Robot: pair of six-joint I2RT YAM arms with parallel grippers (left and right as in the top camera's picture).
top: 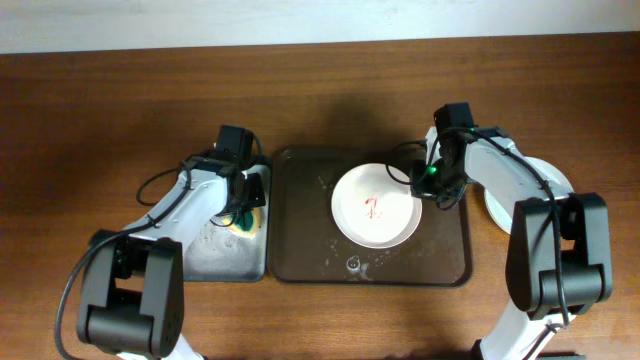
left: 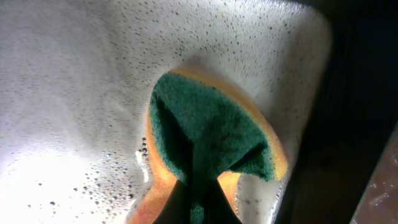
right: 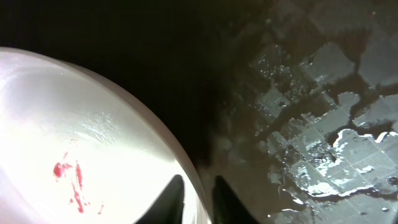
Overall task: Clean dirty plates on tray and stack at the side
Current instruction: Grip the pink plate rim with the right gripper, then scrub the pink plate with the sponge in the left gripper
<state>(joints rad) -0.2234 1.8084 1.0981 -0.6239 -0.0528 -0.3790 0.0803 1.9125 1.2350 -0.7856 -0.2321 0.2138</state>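
Note:
Next, my left gripper moves onto the plate's red scribble marks to wipe them, then returns over the soapy grey tray [left: 68,93] to release the sponge.
A pinkish white plate [top: 375,207] with red scribble marks in its centre sits on the dark brown tray [top: 300,250]. My right gripper [top: 432,180] is shut on the plate's right rim; in the right wrist view the fingers [right: 198,196] straddle the rim of the plate [right: 68,137], above the wet tray [right: 311,124]. My left gripper [top: 243,205] is shut on a green and yellow sponge [left: 211,143] over the soapy grey tray [left: 68,93]. Another white plate [top: 555,180] lies partly hidden under the right arm, off the tray. The pale green plate is out of view.
The narrow grey tray [top: 215,255] with foam sits left of the brown tray. Water and suds spot the brown tray's front edge [top: 352,265]. The wooden table [top: 100,110] surrounds both trays.

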